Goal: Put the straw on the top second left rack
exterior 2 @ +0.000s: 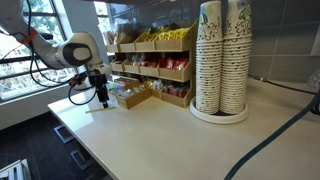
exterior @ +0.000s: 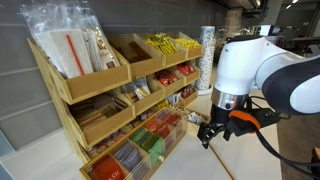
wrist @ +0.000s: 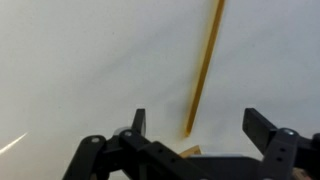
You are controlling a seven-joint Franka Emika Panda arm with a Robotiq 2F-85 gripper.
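Note:
The straw's near end (exterior: 212, 150) (wrist: 190, 126) still lies below my open fingers. My gripper needs to move slightly toward the organiser and down next, then close around that end of the straw.
The straw (wrist: 205, 60) is a thin pale-tan stick lying flat on the white table. In the wrist view it runs from the top of the frame down to between my fingers. My gripper (wrist: 194, 117) is open and hovers just above the straw's near end, empty. In an exterior view the gripper (exterior: 207, 131) hangs low over the table in front of the wooden organiser, with the straw (exterior: 222, 163) below it. The top second left rack (exterior: 138, 60) is an empty light-wood slanted bin, between the bin of clear bags and the bin of yellow packets. The gripper (exterior 2: 102, 98) also shows in an exterior view.
The stepped wooden organiser (exterior: 95, 125) holds clear bags (exterior: 70, 40), yellow packets (exterior: 168, 44) and several coloured sachets below. Stacks of paper cups (exterior 2: 222, 60) stand on a round base at the right. The table edge (exterior 2: 80, 140) is near the gripper.

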